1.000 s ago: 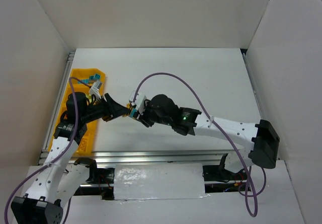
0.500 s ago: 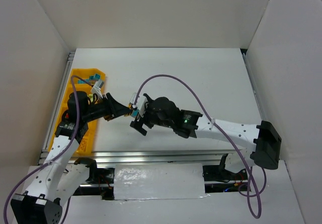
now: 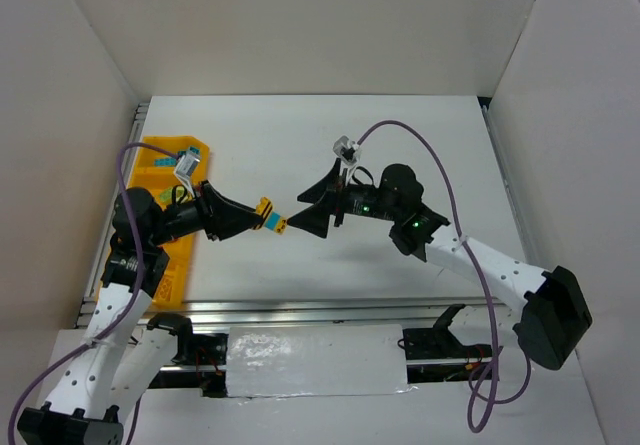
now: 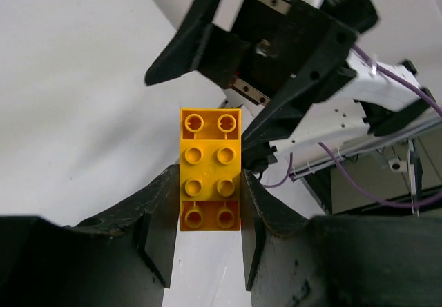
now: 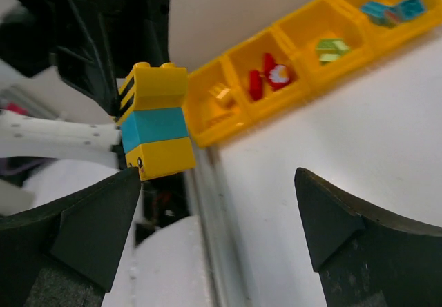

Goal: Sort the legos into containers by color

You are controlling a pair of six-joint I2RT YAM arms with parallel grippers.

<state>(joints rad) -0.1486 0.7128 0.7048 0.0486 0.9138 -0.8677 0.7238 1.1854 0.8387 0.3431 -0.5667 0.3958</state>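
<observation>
My left gripper swings back and to the left in the top view next and tips downward over the tray's nearest section to release yellow, since yellow lies there.
My left gripper is shut on a clump of legos: a yellow brick, a teal one and another yellow one stacked together. The left wrist view shows its yellow studded face clamped between the fingers. In the right wrist view the clump hangs in the air ahead and to the left. My right gripper stands wide open just right of the clump, not touching it, with nothing between its jaws. The containers are the compartments of one yellow tray at the left.
In the right wrist view the tray holds a yellow brick, red bricks, a green brick and teal bricks, each colour in its own compartment. White walls stand around the table. A metal rail runs along the near edge.
My right gripper has opened, let go of the clump and drawn back to the right. The left gripper still holds the clump and has shifted slightly right.
</observation>
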